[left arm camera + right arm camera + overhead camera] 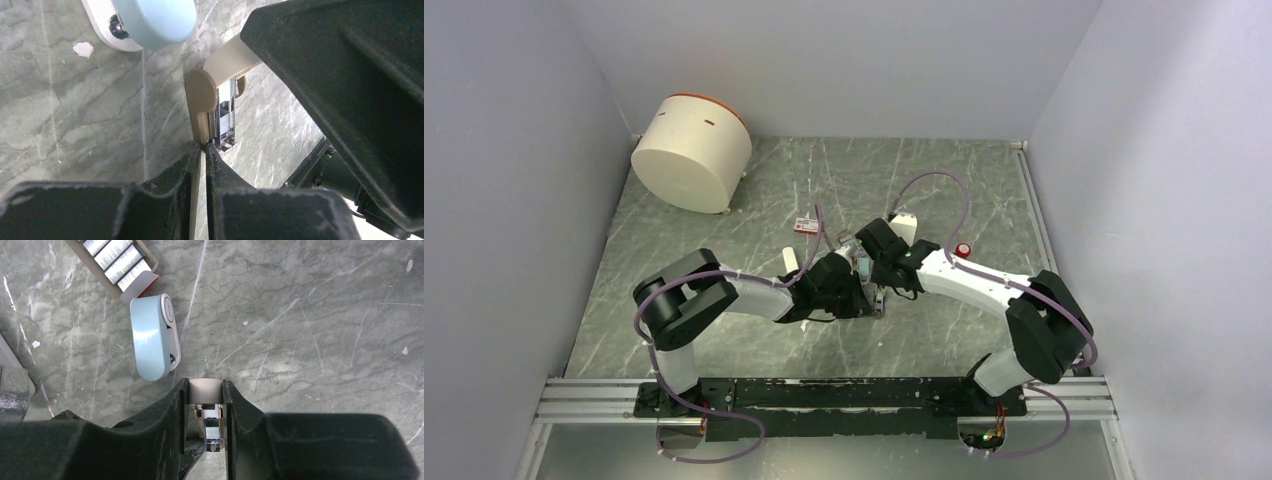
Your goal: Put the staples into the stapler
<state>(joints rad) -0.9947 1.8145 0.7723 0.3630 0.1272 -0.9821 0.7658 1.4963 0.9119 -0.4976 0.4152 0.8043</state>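
Observation:
I will swing the stapler's rounded upper end back and down over the stapler's metal magazine (879,302) (212,427) with my right gripper and let it go, because a strip of staples shows inside.
The stapler is cream-white and hangs open between both grippers at the table's middle (878,297). My left gripper (204,147) is shut on its thin lower plate (200,95). My right gripper (206,390) is shut on its rounded upper end (205,386). The metal magazine (212,427) hangs open between the two halves, with a strip of staples showing in it; it also shows in the left wrist view (225,117). The staples box (806,225) lies behind the grippers. It is open, with several silver strips inside (112,260).
A light-blue and white oblong item (150,337) lies just beyond the grippers, next to the box. A short white bar (792,259) lies left of the left gripper. A small red-topped item (963,250) and a big white drum (692,150) stand further off.

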